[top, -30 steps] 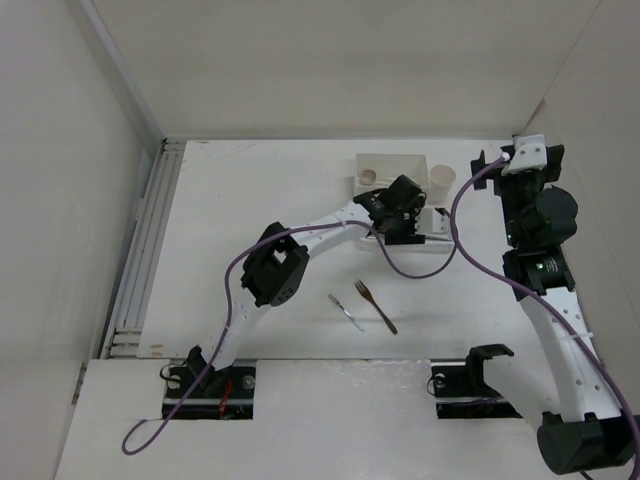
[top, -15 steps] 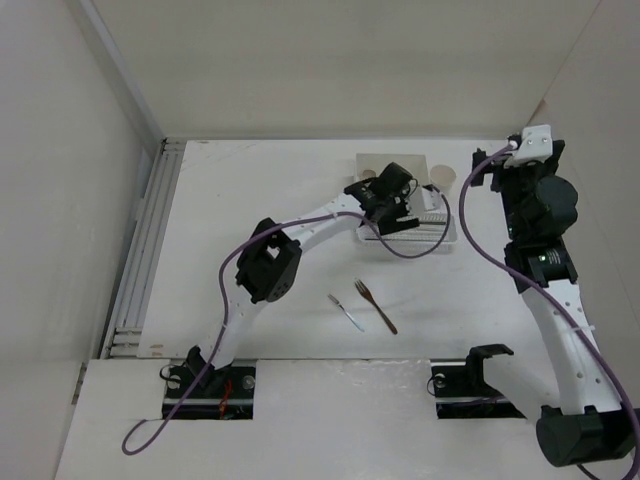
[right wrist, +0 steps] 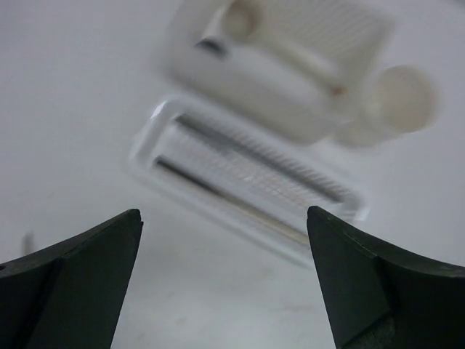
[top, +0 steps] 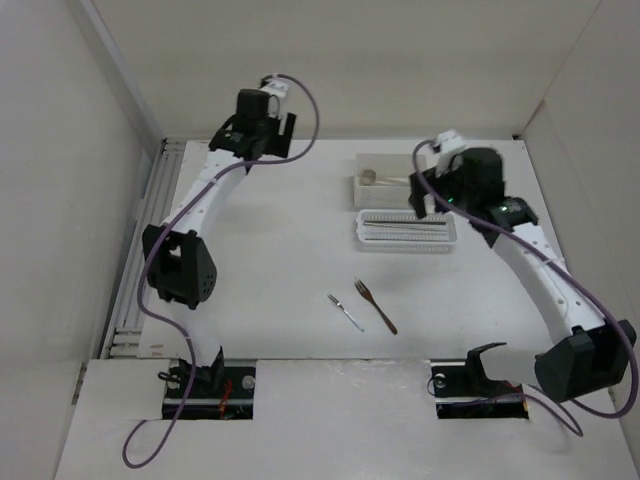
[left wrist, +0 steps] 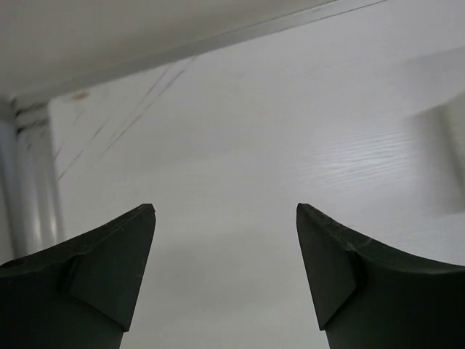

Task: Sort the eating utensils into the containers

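Next, the right gripper pulls back and lowers its open fingers around the longer brown fork's slim handle (top: 381,313), which lies below it and back toward the base.
A small silver fork (top: 347,312) and a longer brown fork (top: 376,306) lie side by side on the table's middle front. Behind them the mesh basket tray (top: 448,240) holds thin dark chopsticks (top: 405,228). The rectangular box (top: 385,190) behind it holds a beige spoon (top: 368,177). My right gripper (top: 425,198) hovers open and empty by the box's right end and hides the cup from above. The right wrist view shows its open gripper (right wrist: 224,212) above bare table, with the basket (right wrist: 247,178), box (right wrist: 283,73) and cream cup (right wrist: 402,99) blurred ahead. My left gripper (top: 262,140) is open and empty at the far back left; in the left wrist view (left wrist: 225,211) it faces only bare table.
White walls close the back and both sides. A grooved metal rail (top: 145,240) runs along the table's left edge and shows in the left wrist view (left wrist: 29,182). The arm bases (top: 210,375) sit at the near edge.
My left arm has swung from over the basket and box to the far back-left corner. My right arm has moved left from the back-right corner to beside the box, now covering the cup.
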